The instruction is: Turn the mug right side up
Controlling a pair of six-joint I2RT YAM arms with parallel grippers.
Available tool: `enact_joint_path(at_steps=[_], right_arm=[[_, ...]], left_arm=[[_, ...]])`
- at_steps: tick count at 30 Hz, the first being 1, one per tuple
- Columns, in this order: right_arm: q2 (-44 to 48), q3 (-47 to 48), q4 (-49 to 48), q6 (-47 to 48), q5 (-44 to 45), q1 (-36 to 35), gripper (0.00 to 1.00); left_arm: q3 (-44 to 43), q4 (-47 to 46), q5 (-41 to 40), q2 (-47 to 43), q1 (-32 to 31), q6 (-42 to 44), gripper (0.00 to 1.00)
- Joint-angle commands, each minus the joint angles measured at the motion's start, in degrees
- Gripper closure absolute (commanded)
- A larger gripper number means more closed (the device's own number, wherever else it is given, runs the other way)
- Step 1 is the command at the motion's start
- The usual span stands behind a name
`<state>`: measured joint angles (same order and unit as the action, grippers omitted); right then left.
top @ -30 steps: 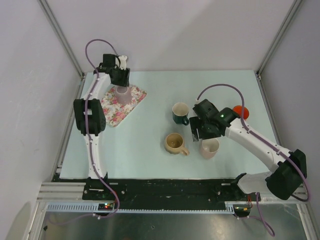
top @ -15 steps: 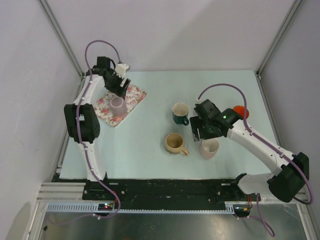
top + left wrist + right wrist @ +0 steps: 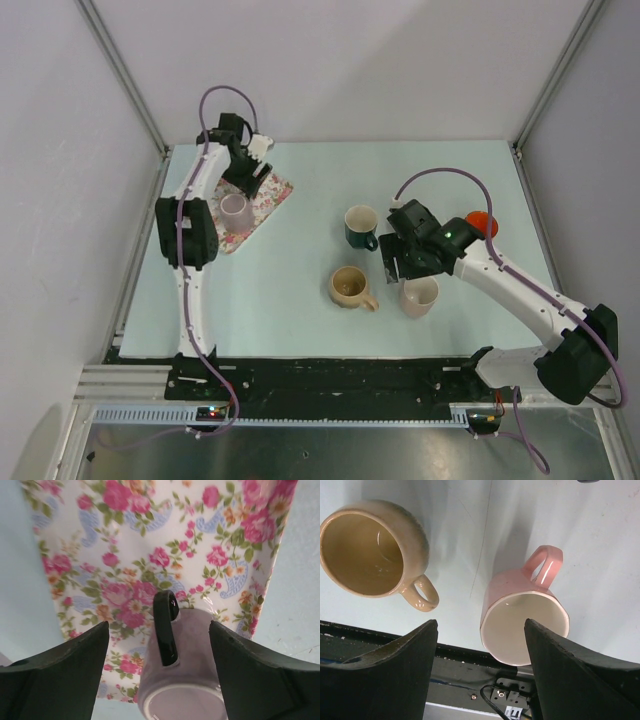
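Note:
My left gripper is open with the handle still below its fingertips, so next it should drop and ease back toward the lilac mug (image 3: 200,650) to close on its dark handle (image 3: 165,629).
A lilac mug (image 3: 233,209) with a dark handle (image 3: 165,630) stands on end on the floral tray (image 3: 270,190) at the far left. Its upper end shows a pale rim; I cannot tell whether that is the mouth or the base. My left gripper (image 3: 255,165) is open and empty, above the tray's far part, at the mug (image 3: 200,650). My right gripper (image 3: 395,262) is open and empty, hovering between a tan mug (image 3: 348,286) and a pink mug (image 3: 420,296). Both stand mouth up in the right wrist view, the pink one (image 3: 520,605) and the tan one (image 3: 365,550).
A dark green mug (image 3: 359,226) stands upright at mid table. A red object (image 3: 481,222) lies behind the right arm. The black front rail (image 3: 450,680) runs just below the pink mug. Frame posts stand at the far corners.
My left gripper has opened wider and come down a little at the lilac mug. The mug now stands alone on the tray. The right arm has barely moved.

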<state>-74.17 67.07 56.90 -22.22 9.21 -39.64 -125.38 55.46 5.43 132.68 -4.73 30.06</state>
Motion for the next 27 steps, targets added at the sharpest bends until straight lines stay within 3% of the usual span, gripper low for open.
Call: enact_joint_path(at_steps=[1, 8, 13, 14, 27], right_arm=[[0.3, -0.1, -1.7, 0.1, 0.5, -0.2, 0.25], [0.0, -0.1, -2.4, 0.5, 0.2, -0.2, 0.25], [0.7, -0.1, -2.4, 0.7, 0.6, 0.2, 0.25], [0.8, -0.1, -2.5, 0.8, 0.5, 0.3, 0.25], [3.4, 0.4, -3.9, 0.8, 0.7, 0.3, 0.25]], left_arm=[[-0.3, 5.0, -4.6, 1.1, -0.5, 1.9, 0.17], [-2.1, 6.7, -6.8, 5.3, -1.2, 2.1, 0.50], [-1.8, 7.8, -5.9, 4.3, -1.5, 2.0, 0.92], [-1.8, 7.9, -4.9, 3.7, -1.5, 2.0, 0.96], [-5.7, 7.9, 13.1, -5.5, -1.2, 0.2, 1.00]])
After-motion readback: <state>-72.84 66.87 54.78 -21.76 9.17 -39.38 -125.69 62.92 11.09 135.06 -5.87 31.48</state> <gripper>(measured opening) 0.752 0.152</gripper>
